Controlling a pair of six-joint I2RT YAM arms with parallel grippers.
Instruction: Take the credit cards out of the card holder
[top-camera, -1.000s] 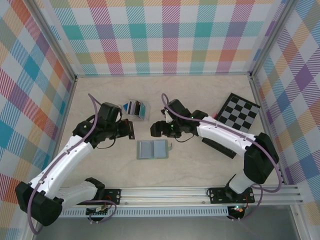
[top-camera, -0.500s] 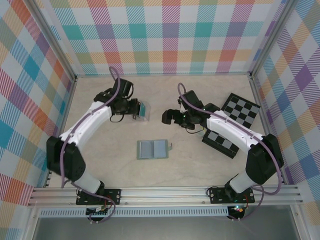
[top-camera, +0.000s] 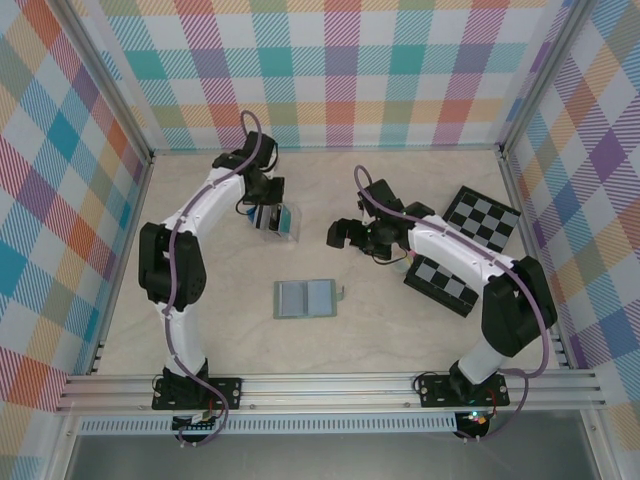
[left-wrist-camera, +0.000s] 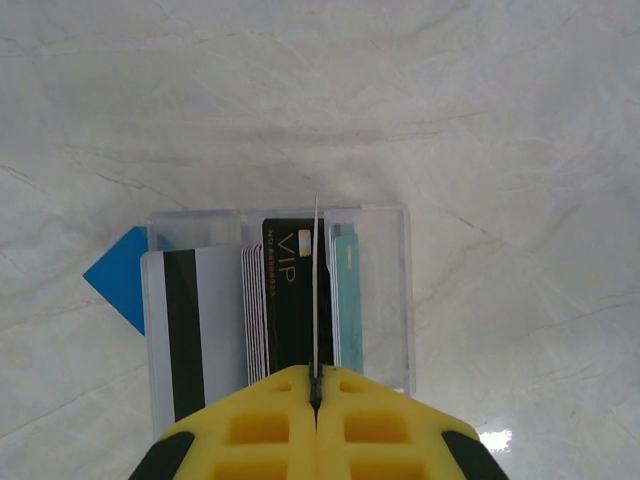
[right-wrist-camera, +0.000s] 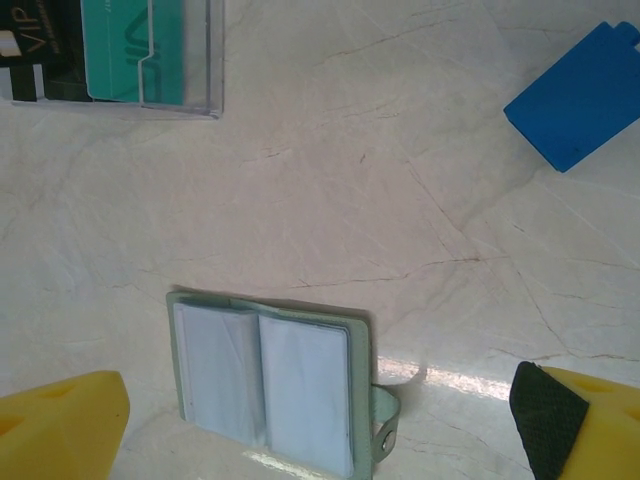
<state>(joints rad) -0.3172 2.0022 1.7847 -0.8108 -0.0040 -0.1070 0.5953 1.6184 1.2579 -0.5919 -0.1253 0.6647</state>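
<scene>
I should next lower the thin credit card in my left gripper into the black VIP card's slot (top-camera: 275, 217) (left-wrist-camera: 293, 305) in the stand and release it, since it hangs edge-on above.
The card holder (top-camera: 306, 298) lies open on the table, grey-green with pale blue-grey inner panels (right-wrist-camera: 268, 385) and a snap strap at its right. My left gripper (top-camera: 263, 204) is at the far side, over a clear plastic stand (top-camera: 277, 221). In the left wrist view the left gripper (left-wrist-camera: 316, 385) is shut on a thin credit card (left-wrist-camera: 316, 280), seen edge-on above the stand (left-wrist-camera: 385, 290). My right gripper (top-camera: 340, 235) hangs open, up and to the right of the card holder. In the right wrist view the right gripper (right-wrist-camera: 320, 405) stands wide with nothing between its fingers.
The stand holds a black VIP card (left-wrist-camera: 285, 300), a teal card (left-wrist-camera: 347, 290) and a white black-striped card (left-wrist-camera: 185, 320). A blue flat piece (left-wrist-camera: 115, 275) lies beside it. Two checkered boards (top-camera: 480, 222) (top-camera: 440, 285) sit at the right. Plaid walls enclose the table.
My left arm swung from beside the card holder to the stand at the far side, jaws shut. The right gripper drew back to the right and opened fully.
</scene>
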